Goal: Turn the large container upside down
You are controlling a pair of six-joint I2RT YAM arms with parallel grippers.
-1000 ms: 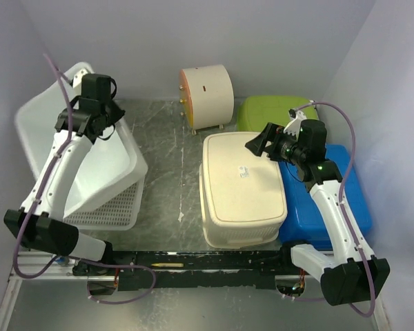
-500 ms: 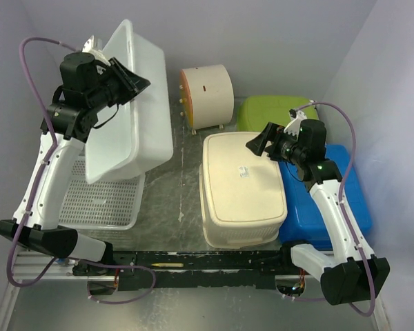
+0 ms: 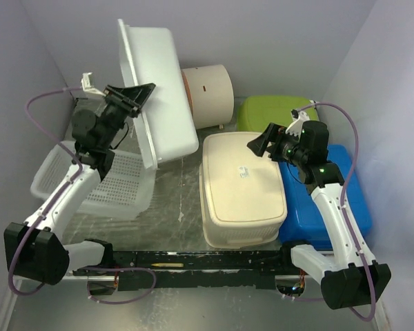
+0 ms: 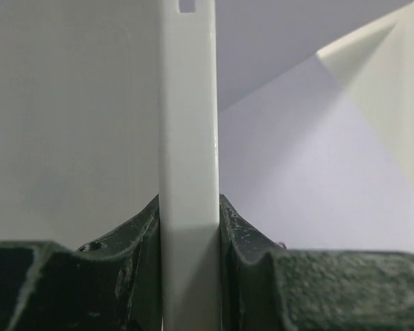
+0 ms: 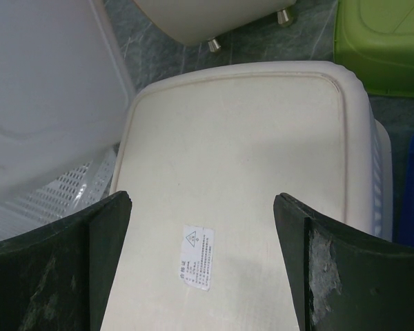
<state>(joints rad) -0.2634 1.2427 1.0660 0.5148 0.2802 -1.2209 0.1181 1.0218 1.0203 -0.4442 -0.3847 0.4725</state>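
The left gripper turns and lowers toward the perforated basket's far edge (image 3: 126,154) next, then releases the tub's rim, since the tub's bottom still faces sideways.
The large container (image 3: 159,89), a white plastic tub, stands tilted on edge above the table's left half, its bottom facing right. My left gripper (image 3: 139,95) is shut on its rim (image 4: 188,172), which fills the gap between the fingers in the left wrist view. The tub's bottom also shows at the left of the right wrist view (image 5: 41,96). My right gripper (image 3: 259,145) hangs open over a cream upturned basket (image 3: 241,189), nothing between its fingers (image 5: 103,248).
A white perforated basket (image 3: 96,183) lies on the table under the left arm. A cream cylindrical box (image 3: 208,95) stands at the back, a green lid (image 3: 272,110) at the back right, and a blue container (image 3: 331,207) under the right arm.
The left arm has swung the large container up and to the right, from lying over the perforated basket to standing on edge. The perforated basket has shifted. The right arm has stayed still.
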